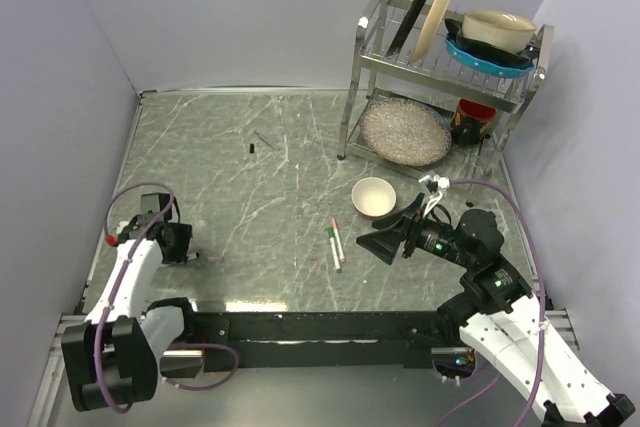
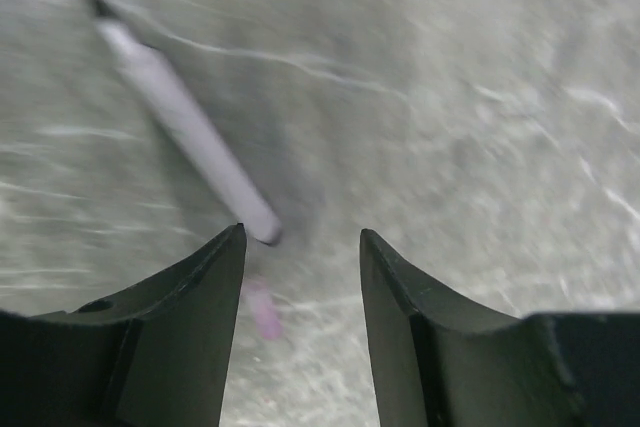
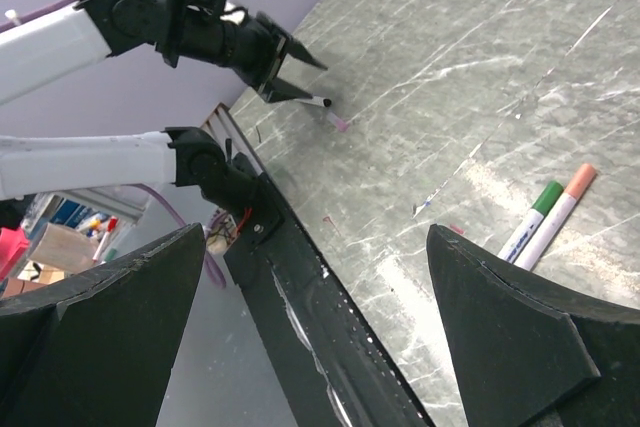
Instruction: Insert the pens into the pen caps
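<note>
The left gripper moves down toward the table and to the left in the wrist view onto the white pen's rear part (image 1: 195, 257) (image 2: 231, 184), away from its black tip, next, since the pen lies mostly outside my fingers.
My left gripper (image 2: 300, 237) hangs low over the table at the left with its jaws apart and nothing between them. A white pen (image 2: 190, 132) with dark ends lies on the table just beyond its left finger (image 2: 190, 327), and a small pink pen cap (image 2: 262, 309) lies beside that finger. From above, that left gripper (image 1: 195, 252) is near the table's left edge. Two white pens (image 1: 335, 243), one green-ended and one orange-ended, lie side by side mid-table. A black cap (image 1: 252, 148) and a thin purplish pen (image 1: 264, 139) lie further back. My right gripper (image 1: 385, 232) is wide open and holds nothing.
A white bowl (image 1: 374, 197) stands just behind the right gripper. A metal dish rack (image 1: 372, 57) with plates and bowls fills the back right corner, with a round silver plate (image 1: 405, 130) on its lower shelf. A black rail (image 1: 320, 327) runs along the near edge.
</note>
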You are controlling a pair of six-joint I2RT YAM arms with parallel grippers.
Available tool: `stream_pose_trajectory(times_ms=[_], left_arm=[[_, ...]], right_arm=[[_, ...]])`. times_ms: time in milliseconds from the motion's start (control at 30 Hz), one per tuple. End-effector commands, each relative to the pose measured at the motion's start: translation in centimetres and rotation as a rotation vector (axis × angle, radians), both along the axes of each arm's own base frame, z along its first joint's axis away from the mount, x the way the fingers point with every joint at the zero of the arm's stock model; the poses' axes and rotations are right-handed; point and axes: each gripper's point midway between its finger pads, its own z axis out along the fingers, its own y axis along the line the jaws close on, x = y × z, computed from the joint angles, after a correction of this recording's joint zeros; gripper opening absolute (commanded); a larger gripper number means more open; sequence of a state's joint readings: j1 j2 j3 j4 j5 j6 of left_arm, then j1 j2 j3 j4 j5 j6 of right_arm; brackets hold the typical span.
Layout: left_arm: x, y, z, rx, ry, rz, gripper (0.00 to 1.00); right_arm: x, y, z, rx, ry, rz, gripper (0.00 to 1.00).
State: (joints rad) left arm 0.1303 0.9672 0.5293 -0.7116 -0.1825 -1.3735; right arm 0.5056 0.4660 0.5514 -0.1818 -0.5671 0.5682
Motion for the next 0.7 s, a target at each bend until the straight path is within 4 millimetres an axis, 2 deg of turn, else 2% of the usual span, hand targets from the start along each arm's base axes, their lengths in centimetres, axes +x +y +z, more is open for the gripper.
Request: stream_pose_trajectory(times_ms=[0, 167, 333, 467, 500, 533, 633, 667], left_arm=[[-0.7, 2.0, 0.3, 0.043, 0.047, 0.061, 0.54], [0.1, 2.4, -0.6, 0.016, 0.039, 0.055, 0.55], [-0.5, 2.8, -2.1, 0.017, 0.165, 0.032, 0.52], [-0.8, 2.7, -3.4, 0.002, 0.219, 0.020, 0.51], [-1.0, 2.6, -3.8, -0.005, 0.239, 0.017, 0.47], [-1.0, 2.5, -3.9, -0.013, 0.242, 0.013, 0.37], [-1.5, 2.6, -4.4, -0.013, 0.276, 0.021, 0.14], [-1.6, 2.5, -4.5, -0.013, 0.282, 0.011, 0.11]], right_arm=[[0.1, -0.3, 0.5, 0.007, -0.033, -0.016, 1.00], [0.2, -0.2, 0.6, 0.005, -0.029, -0.012, 1.00], [0.4, -0.3, -0.4, -0.009, -0.018, -0.026, 1.00], [0.5, -0.2, -0.4, -0.006, -0.012, -0.024, 1.00], [0.5, -0.2, -0.3, -0.005, -0.013, -0.025, 1.00], [0.6, -0.2, -0.3, -0.007, -0.011, -0.027, 1.00], [0.7, -0.2, -0.1, -0.006, -0.014, -0.030, 0.99], [0.7, -0.2, 0.0, -0.003, -0.012, -0.029, 0.99]])
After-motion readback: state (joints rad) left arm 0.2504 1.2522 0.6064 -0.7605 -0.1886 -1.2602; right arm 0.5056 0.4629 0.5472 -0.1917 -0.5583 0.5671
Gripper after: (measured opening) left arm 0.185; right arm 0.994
